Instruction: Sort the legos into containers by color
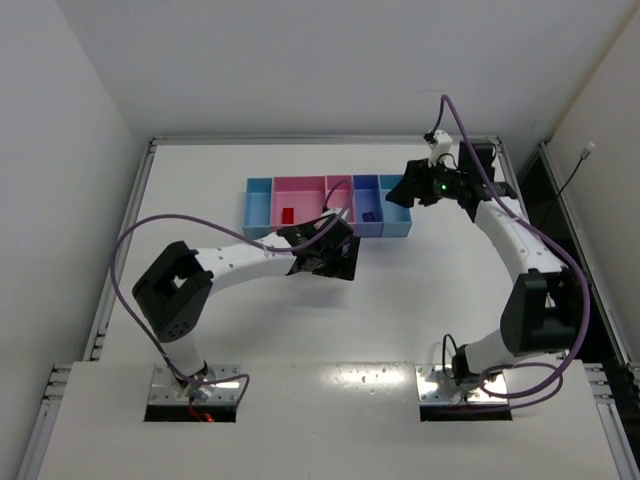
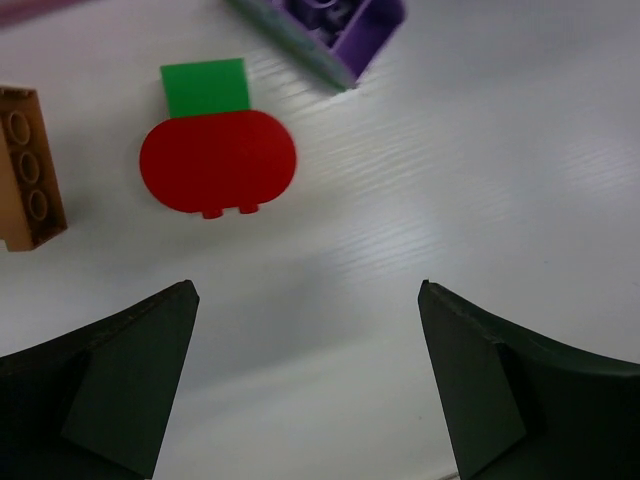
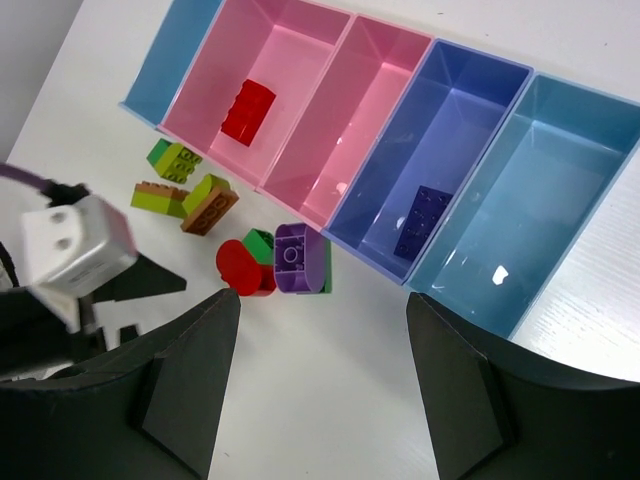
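Note:
The red round brick lies beyond my left gripper's open fingers, nearer one fingertip. Next, the gripper moves down and outward until they straddle the brick's rounded ends.
Five trays stand in a row: light blue (image 3: 185, 45), wide pink (image 3: 290, 60), narrow pink (image 3: 365, 100), periwinkle (image 3: 470, 110) and blue (image 3: 540, 150). A red brick (image 3: 248, 111) lies in the wide pink tray and a dark purple brick (image 3: 422, 220) in the periwinkle tray. Loose bricks lie in front: a red round brick (image 2: 217, 162) against a green one (image 2: 205, 86), a purple one (image 2: 345, 25), an orange one (image 2: 28, 165) and yellow-green ones (image 3: 173, 160). My left gripper (image 2: 308, 290) is open and empty just short of the red round brick. My right gripper (image 3: 323, 300) is open and empty, high above the trays.
In the top view the trays (image 1: 300, 200) sit mid-table at the back. My left gripper (image 1: 330, 258) covers the loose bricks there. My right gripper (image 1: 415, 188) hangs over the row's right end. White walls stand around the table.

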You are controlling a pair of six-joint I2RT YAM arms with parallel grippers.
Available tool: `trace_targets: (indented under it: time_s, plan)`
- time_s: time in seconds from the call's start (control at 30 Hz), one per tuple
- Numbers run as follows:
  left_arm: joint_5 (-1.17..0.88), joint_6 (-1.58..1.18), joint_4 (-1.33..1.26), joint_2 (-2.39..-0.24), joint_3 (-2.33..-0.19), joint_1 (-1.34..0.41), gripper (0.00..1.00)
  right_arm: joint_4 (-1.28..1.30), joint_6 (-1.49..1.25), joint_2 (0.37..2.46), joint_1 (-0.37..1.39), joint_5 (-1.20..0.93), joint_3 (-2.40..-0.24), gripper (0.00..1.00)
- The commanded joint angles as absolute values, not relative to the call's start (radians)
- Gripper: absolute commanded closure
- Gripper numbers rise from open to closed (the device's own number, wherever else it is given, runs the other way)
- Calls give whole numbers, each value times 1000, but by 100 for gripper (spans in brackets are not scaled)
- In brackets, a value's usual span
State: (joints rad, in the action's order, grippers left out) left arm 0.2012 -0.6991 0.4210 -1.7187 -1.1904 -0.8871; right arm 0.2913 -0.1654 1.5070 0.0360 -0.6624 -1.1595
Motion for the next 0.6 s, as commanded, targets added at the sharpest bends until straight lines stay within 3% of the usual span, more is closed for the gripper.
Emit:
trace_targets:
  time_s: [0.0, 0.57]
  plan:
    - [276, -749, 469, -1755, -1210, -858, 1, 288, -173, 1517, 26, -698, -1181, 30]
    - [299, -709, 449, -1899, -1325, -790, 1, 299, -155, 1586, 15, -779, -1200, 30]
